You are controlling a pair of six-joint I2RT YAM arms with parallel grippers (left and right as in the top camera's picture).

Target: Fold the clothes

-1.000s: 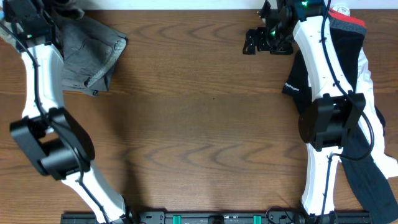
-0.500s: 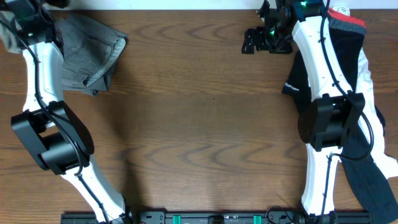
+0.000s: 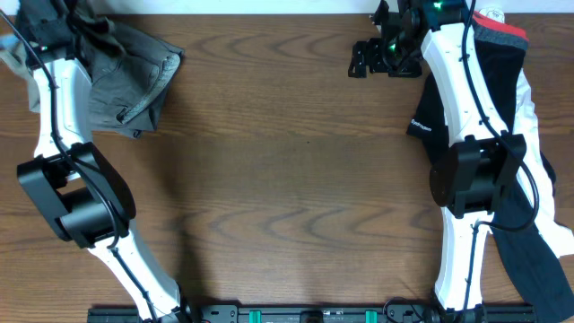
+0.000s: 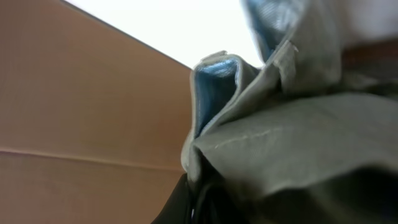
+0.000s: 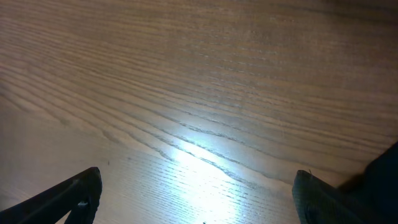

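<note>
The left gripper carries the raised cloth across, down onto the shorts' flat edge (image 3: 165, 70) next and releases. That edge lies below it and to its right in the overhead view.
Khaki-grey shorts (image 3: 130, 76) lie crumpled at the table's far left corner. My left gripper (image 3: 52, 21) is shut on their upper edge and holds it raised; in the left wrist view the olive cloth (image 4: 298, 130) with its pale blue lining (image 4: 214, 87) fills the frame right above the gripper (image 4: 205, 202). Black-and-white sportswear (image 3: 516, 99) with a red waistband (image 3: 502, 30) lies along the right edge, partly under my right arm. My right gripper (image 3: 372, 59) hangs open over bare wood at the far side; its fingertips (image 5: 78, 196) stand wide apart with nothing between them (image 5: 199, 208).
The wooden table (image 3: 296, 170) stretches between the two arms. Its far edge meets a white wall just behind both grippers. The sportswear trails off the table's right side toward the front. A black rail (image 3: 296, 314) runs along the near edge.
My left gripper has lowered the shorts' upper edge a little at the far left corner, still holding the cloth. The right arm has stayed still.
</note>
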